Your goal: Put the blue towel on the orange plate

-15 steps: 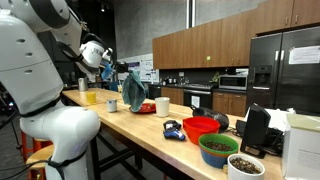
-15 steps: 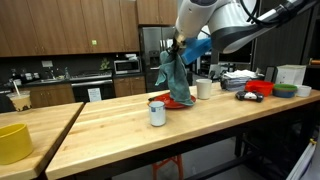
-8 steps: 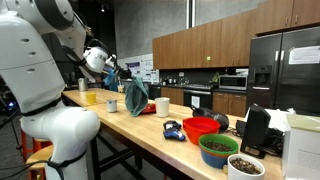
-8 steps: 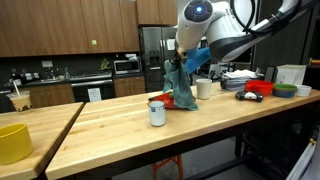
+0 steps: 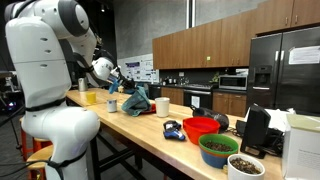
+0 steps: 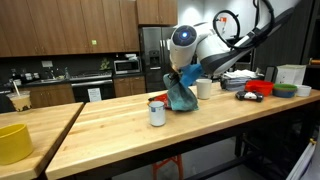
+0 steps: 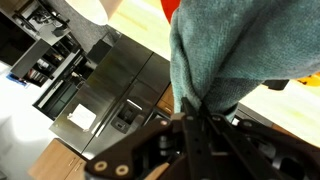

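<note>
I should lower my gripper outward next, toward the plate's edge by the front white cup, and let go of the blue towel's top, because the towel is already heaped on the plate.
My gripper (image 6: 176,76) is shut on the top of the blue towel (image 6: 182,96), which hangs down and bunches onto the red plate (image 6: 160,98) on the wooden table. In an exterior view the towel (image 5: 137,101) rests in a heap on the plate (image 5: 152,108) below the gripper (image 5: 124,82). In the wrist view the teal towel (image 7: 225,55) fills the upper right and its end is pinched between the black fingers (image 7: 196,113). A sliver of red plate (image 7: 171,6) shows at the top.
A white cup (image 6: 157,113) stands in front of the plate and another white cup (image 6: 205,88) behind it. A yellow bowl (image 6: 13,140) sits on the near counter. Red and green bowls (image 5: 203,127) and a white cup (image 5: 162,106) lie further along the table.
My gripper has lowered with the towel. The towel hung free above the plate before; now its lower part is bunched on the plate.
</note>
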{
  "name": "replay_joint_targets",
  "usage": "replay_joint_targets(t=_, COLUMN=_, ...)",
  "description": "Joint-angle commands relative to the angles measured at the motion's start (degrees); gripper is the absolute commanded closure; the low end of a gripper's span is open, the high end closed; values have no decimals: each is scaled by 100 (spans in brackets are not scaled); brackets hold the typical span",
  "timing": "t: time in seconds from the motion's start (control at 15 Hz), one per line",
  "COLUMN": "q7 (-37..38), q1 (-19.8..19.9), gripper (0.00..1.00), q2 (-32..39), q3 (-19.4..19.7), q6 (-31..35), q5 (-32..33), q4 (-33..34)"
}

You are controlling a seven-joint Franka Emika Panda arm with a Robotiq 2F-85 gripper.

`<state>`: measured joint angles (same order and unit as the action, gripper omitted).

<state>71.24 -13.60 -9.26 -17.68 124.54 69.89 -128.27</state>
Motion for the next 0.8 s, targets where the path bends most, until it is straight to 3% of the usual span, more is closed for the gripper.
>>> replay_joint_targets(t=0.0, q7=211, q1=-21, gripper=99, q2=602, q3=8, q6=-182, q5=339, q4=435)
replay_joint_targets(t=0.73, q7=298, q1=-320, gripper=99, q2=1932, q3=50, q6=-538, q5=819, q4=1759)
